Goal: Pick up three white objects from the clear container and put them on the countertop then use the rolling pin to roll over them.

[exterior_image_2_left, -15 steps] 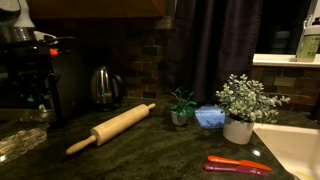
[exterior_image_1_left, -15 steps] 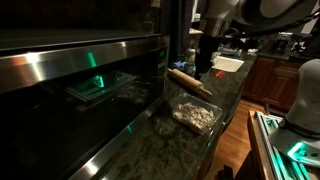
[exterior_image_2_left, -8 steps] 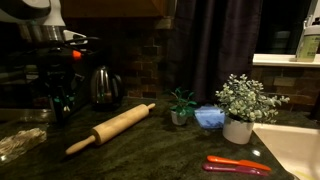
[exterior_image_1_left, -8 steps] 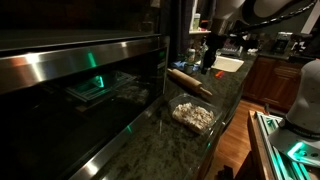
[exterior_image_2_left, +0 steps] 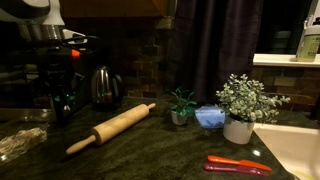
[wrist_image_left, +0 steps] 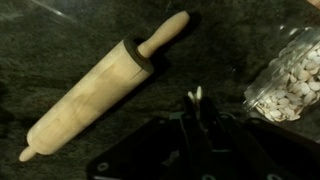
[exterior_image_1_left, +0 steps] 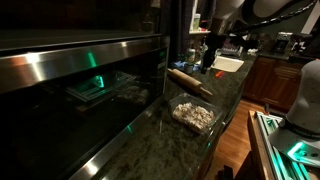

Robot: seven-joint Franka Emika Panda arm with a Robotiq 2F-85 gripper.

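Observation:
My gripper crosses the rolling pin to the left in the wrist view next and moves down to the bare countertop past the pin to release.
The rolling pin (exterior_image_1_left: 190, 80) (exterior_image_2_left: 110, 128) (wrist_image_left: 100, 90) lies at an angle on the dark speckled countertop (exterior_image_1_left: 150, 140) (exterior_image_2_left: 170, 150). The clear container (exterior_image_1_left: 195, 116) (wrist_image_left: 290, 75) holds a heap of white objects (exterior_image_1_left: 197, 117) (wrist_image_left: 297, 85). In an exterior view it sits at the left edge (exterior_image_2_left: 20, 142). My gripper (exterior_image_1_left: 209, 64) (exterior_image_2_left: 62, 100) (wrist_image_left: 196, 97) hangs above the counter between the rolling pin's handle and the container. Its fingers are closed together, with a small whitish piece showing between the tips.
A steel oven front (exterior_image_1_left: 70, 60) runs along the counter. A kettle (exterior_image_2_left: 105, 86), two potted plants (exterior_image_2_left: 181, 105) (exterior_image_2_left: 242, 105), a blue cloth (exterior_image_2_left: 208, 117), a red utensil (exterior_image_2_left: 238, 165) and a sink (exterior_image_2_left: 295, 150) stand beyond the pin. The white sink (exterior_image_1_left: 228, 63) lies far back.
Since one second ago the gripper has moved away from the container toward the rolling pin. Hardly anything differs in the last half second.

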